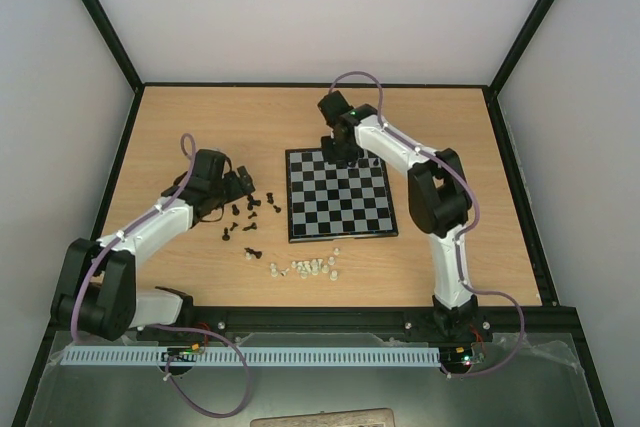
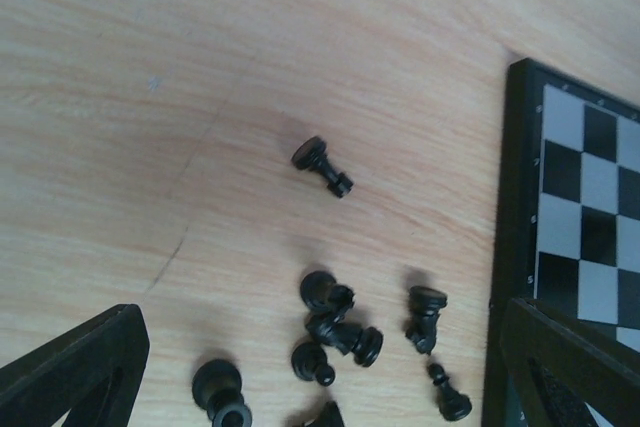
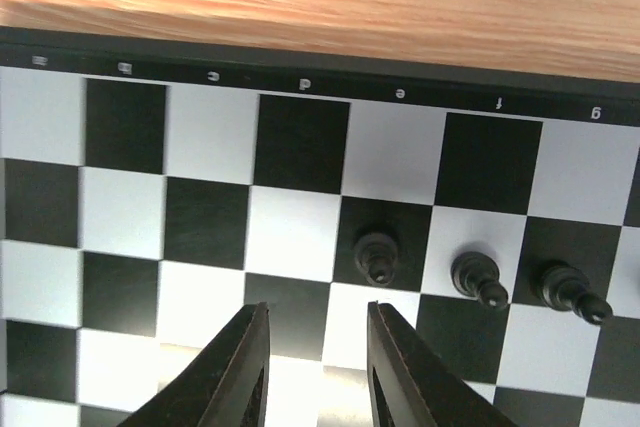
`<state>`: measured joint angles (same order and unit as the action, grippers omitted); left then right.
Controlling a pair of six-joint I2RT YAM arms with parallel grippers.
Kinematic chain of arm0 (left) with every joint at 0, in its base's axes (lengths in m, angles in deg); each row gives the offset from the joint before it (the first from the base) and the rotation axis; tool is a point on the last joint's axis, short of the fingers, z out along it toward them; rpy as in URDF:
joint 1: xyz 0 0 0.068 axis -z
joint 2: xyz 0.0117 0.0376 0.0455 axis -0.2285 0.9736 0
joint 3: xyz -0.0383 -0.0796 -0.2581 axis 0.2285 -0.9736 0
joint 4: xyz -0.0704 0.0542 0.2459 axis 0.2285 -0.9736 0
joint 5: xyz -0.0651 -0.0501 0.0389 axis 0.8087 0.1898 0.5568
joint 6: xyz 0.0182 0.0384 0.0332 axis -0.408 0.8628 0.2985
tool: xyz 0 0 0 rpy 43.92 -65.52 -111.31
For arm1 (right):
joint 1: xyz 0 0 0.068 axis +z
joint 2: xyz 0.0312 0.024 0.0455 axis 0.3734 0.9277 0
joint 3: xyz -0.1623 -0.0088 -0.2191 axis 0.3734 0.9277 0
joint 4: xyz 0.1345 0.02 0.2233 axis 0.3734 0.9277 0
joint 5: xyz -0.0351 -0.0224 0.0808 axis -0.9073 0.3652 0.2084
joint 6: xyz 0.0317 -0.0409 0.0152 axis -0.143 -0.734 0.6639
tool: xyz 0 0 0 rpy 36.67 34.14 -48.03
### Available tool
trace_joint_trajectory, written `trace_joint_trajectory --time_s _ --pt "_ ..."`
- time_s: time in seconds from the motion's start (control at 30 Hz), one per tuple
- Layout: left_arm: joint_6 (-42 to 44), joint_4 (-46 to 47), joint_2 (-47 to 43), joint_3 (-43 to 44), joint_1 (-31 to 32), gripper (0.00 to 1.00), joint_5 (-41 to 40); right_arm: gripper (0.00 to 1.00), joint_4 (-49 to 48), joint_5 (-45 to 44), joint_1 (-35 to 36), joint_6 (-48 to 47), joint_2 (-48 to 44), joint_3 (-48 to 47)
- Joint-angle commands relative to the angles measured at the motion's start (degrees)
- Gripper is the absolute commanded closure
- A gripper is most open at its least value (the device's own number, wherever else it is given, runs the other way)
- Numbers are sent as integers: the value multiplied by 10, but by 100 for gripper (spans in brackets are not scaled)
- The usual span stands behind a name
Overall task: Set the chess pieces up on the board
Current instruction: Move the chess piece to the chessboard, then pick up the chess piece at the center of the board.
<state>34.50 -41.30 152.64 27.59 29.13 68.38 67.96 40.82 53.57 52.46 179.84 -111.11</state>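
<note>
My left gripper draws back and lowers onto the upright black chess piece beside the toppled cluster next.
The board (image 1: 340, 197) lies mid-table. Three black pawns stand in a row on it in the right wrist view: one (image 3: 377, 255), a second (image 3: 475, 277), a third (image 3: 570, 289). My right gripper (image 3: 315, 325) hovers over the board's far edge (image 1: 346, 155), open and empty, just short of the nearest pawn. Several black chess pieces (image 1: 250, 213) lie scattered on the table left of the board. My left gripper (image 1: 238, 187) is above them, open wide and empty. In its wrist view (image 2: 320, 387) a cluster of toppled pieces (image 2: 340, 327) lies between the fingers (image 2: 75, 367).
Several whitish translucent chessmen (image 1: 305, 268) lie in front of the board's near left corner. The board's black rim (image 2: 512, 197) shows at the right of the left wrist view. One black piece (image 2: 322, 165) lies apart from the cluster. Black frame rails border the table.
</note>
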Motion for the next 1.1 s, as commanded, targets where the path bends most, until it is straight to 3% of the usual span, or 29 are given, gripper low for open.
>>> trace_joint_trajectory --time_s 0.0,0.2,0.47,0.77,1.07 --pt "-31 -94 14 30 -2 0 -3 72 2 27 14 0 -50 18" --pt "-41 -162 34 67 11 0 6 71 -8 39 33 4 -85 48" --pt "-62 -199 25 41 32 4 0 71 -7 53 51 5 -92 46" --pt "-42 -210 57 62 33 46 -21 71 -9 57 58 4 -94 47" --pt "-23 -197 109 86 32 59 -28 71 -9 56 59 2 -97 48"
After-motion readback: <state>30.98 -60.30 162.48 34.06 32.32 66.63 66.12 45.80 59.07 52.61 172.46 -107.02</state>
